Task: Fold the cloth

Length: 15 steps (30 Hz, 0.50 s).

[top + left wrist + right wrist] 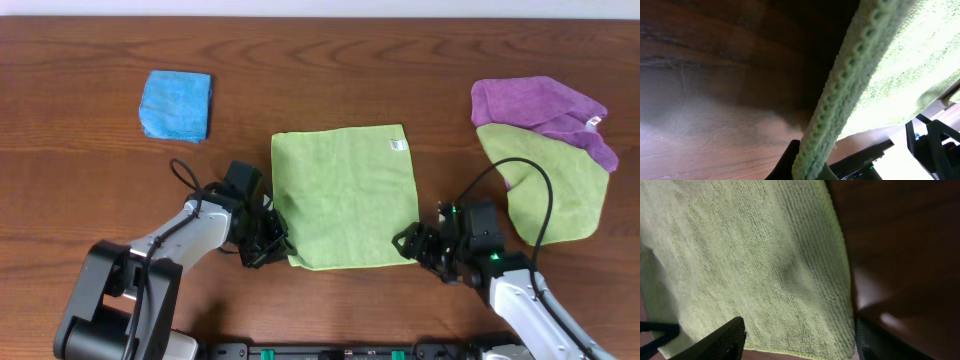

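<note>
I should next lift the stitched edge of the cloth with my left gripper, carry it outward and let it go by the cloth's far untagged corner (279, 141). That corner is outward of my gripper's fingers.
The lime-green cloth (345, 195) lies spread out at the table's middle, with its white tag (397, 145) at the far right corner. My left gripper (270, 245) is at the cloth's near left corner. In the left wrist view it (810, 170) is shut on the cloth's hemmed edge (850, 85), which rises from the jaws. My right gripper (410, 243) is at the near right corner. In the right wrist view it (797, 347) is open, its fingers on either side of the cloth's corner (765, 270), which lies flat between them.
A second lime-green cloth (560, 195) lies at the right, partly on top of a purple cloth (540, 105). A small bright-blue folded cloth (176, 104) lies at the far left. The wooden table (80, 180) stretches around them.
</note>
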Available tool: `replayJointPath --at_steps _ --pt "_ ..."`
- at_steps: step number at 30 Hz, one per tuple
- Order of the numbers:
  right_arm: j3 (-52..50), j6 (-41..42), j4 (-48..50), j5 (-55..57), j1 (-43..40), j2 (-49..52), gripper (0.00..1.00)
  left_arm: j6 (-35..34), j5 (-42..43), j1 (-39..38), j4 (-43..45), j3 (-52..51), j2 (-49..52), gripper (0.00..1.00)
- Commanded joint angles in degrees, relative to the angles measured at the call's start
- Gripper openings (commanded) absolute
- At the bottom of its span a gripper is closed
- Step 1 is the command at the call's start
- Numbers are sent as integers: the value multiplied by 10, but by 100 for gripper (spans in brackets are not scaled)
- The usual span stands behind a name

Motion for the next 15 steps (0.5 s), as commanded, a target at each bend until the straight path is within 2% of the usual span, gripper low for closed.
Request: replayJointPath --at_steps 1,5,7,8,9,15 --pt "-15 14 8 3 14 25 70 13 1 3 -3 -4 0 6" --pt "-14 14 27 3 21 56 61 13 4 3 -4 -4 0 6" --pt "-14 11 28 3 21 62 46 13 5 3 -4 -4 0 6" --pt "-14 0 28 3 21 61 26 13 5 4 -6 -4 0 6" --pt "-14 -2 27 2 21 59 1 13 5 7 -9 -3 0 6" --pt "-14 -2 21 -19 21 27 1 82 15 62 -63 -3 -17 6"
